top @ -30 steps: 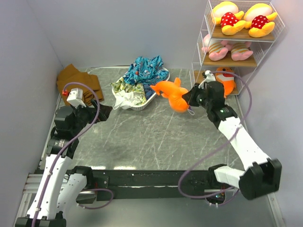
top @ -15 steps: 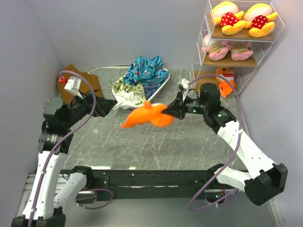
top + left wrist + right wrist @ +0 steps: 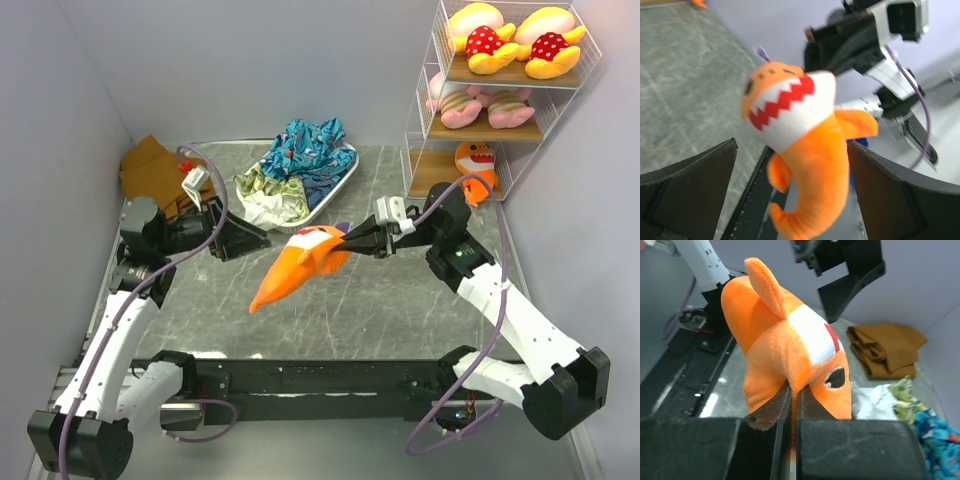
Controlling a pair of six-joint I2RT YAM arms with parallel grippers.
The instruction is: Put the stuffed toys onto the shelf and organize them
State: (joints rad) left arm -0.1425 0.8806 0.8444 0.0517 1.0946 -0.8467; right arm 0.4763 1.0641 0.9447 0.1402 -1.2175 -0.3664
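To the right of my left gripper in the top view hangs the shark's white chin, framed by the open fingers, so next I advance onto it and close.
My right gripper is shut on an orange shark and holds it in the air over the middle of the table, tail hanging down to the left. In the right wrist view the fingertips pinch a fold of the shark's skin near its eye. My left gripper is open and points at the shark from the left. In the left wrist view the shark hangs between the spread fingers without touching them. The shelf stands at the back right with two yellow toys, two pink toys and another orange shark.
A white oval tray with the blue-patterned cloth heap stands at the back middle. A brown folded cloth lies at the back left. Grey walls close in on both sides.
My right arm has swung the shark left, away from the shelf, to the middle of the table. My left arm has risen and reached right, its open jaws still short of the shark.
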